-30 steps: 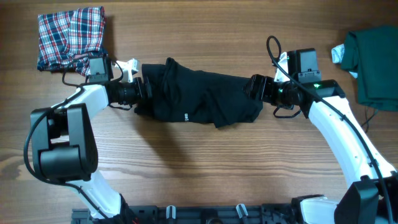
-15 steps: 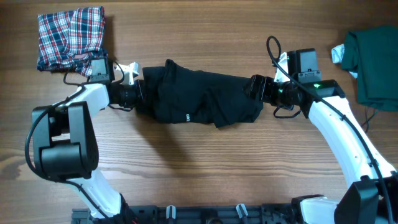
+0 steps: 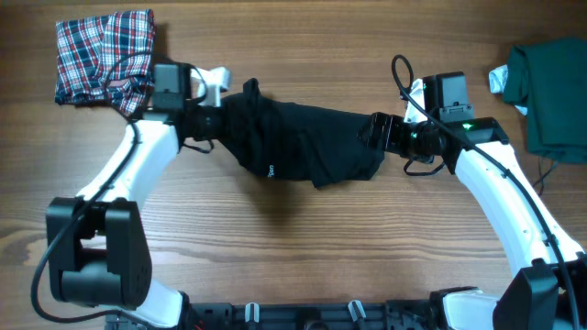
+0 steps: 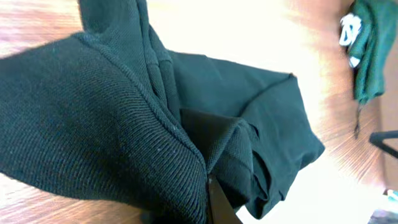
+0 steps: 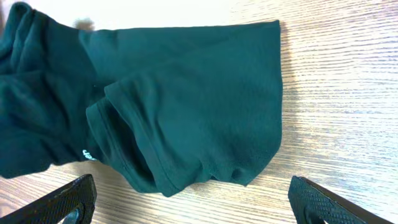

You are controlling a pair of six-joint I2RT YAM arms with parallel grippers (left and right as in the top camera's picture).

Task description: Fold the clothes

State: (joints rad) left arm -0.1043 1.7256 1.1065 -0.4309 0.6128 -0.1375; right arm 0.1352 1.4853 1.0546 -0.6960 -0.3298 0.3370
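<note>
The shirt's flat opposite end lies smooth, so my left gripper will carry the shirt's held end to the right in the overhead view, over that opposite end, and let go of it.
The black shirt lies bunched across the middle of the table, with a small white logo showing. My left gripper is shut on its left end, which is pulled up and inward. In the left wrist view the black shirt covers the left and middle, with table showing around it, and folds around one dark finger. My right gripper is open at the shirt's right end. In the right wrist view its fingers are spread wide on the near side of the shirt's hem, holding nothing. A plaid garment lies at the far left, a dark green one at the right edge.
A small white object sits beside the dark green garment. Bare wooden table stretches in front of the shirt. Black cables loop near the right wrist. The dark green garment also shows in the left wrist view's top right.
My left gripper closed on the shirt's left end, then moved up and to the right, dragging that end with it. The right arm has stayed still and open.
</note>
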